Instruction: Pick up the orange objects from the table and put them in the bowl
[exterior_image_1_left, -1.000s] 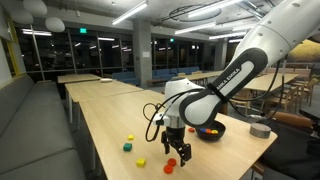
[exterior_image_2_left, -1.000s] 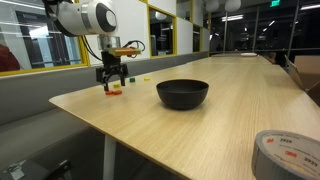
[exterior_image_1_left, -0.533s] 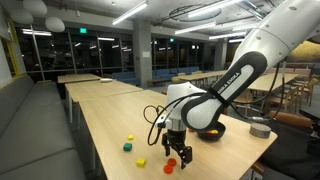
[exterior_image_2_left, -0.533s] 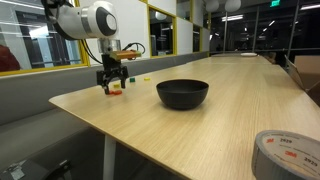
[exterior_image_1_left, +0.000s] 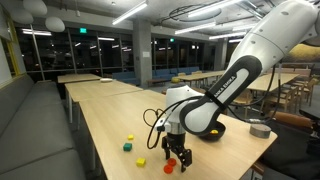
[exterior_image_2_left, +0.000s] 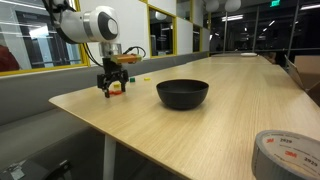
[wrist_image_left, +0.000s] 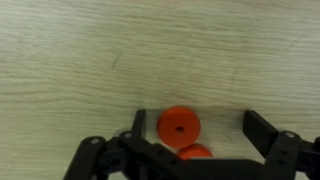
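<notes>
I should slide my gripper slightly left in the wrist view to centre the orange disc (exterior_image_1_left: 171, 161) (wrist_image_left: 180, 127), then close, since the disc is nearer the finger on that side.
My gripper (wrist_image_left: 200, 128) is open and low over the light wood table (wrist_image_left: 70, 60). An orange disc with a centre hole (wrist_image_left: 179, 127) lies between the fingers, close to the left finger. A second orange piece (wrist_image_left: 193, 152) lies just under it, partly hidden by the gripper body. In both exterior views the gripper (exterior_image_1_left: 177, 155) (exterior_image_2_left: 112, 89) stands at the table surface over an orange piece (exterior_image_1_left: 170, 163) (exterior_image_2_left: 115, 93). The black bowl (exterior_image_1_left: 211, 133) (exterior_image_2_left: 183, 95) sits apart from it, with something orange inside in an exterior view.
Two yellow pieces (exterior_image_1_left: 130, 137) (exterior_image_1_left: 141, 161) and a green block (exterior_image_1_left: 127, 147) lie near the gripper. A grey tape roll (exterior_image_1_left: 260, 129) (exterior_image_2_left: 285, 155) sits past the bowl near the table's end. The table edge (exterior_image_2_left: 100, 118) is close by.
The gripper has come down a little toward the table over the orange pieces. The bowl and the other pieces have not moved.
</notes>
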